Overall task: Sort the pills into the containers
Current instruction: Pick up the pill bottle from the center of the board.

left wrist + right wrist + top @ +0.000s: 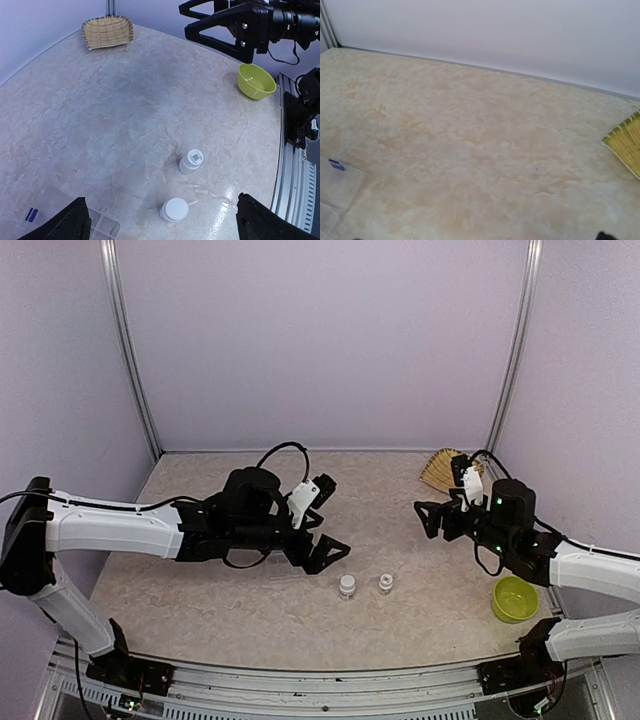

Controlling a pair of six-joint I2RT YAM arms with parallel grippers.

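Observation:
The bottle with the plain white cap (pixel 347 581) (pixel 176 208) stands upright, so my left gripper needs to go down next and tip its fingers more steeply downward over the cap to close around it.
The clear compartment box shows at the lower left of the left wrist view (pixel 55 212) and at the lower left of the right wrist view (pixel 335 187); in the top view my left arm hides most of it. I see no pills. Two small white bottles stand on the table: a plain-capped one (pixel 347 586) (pixel 174 209) and one with a code label on top (pixel 386 583) (pixel 192 160). My left gripper (pixel 328 520) (pixel 167 222) is wide open and empty, above and just left of the bottles. My right gripper (pixel 428 520) (pixel 184 20) is open and empty, above the table's right side.
A lime-green bowl (pixel 514 598) (pixel 256 81) sits at the near right. A woven straw basket (pixel 440 471) (pixel 108 31) (pixel 625 145) lies at the far right. A glint of light (pixel 217 192) lies on the tabletop beside the bottles. Walls enclose the table on three sides.

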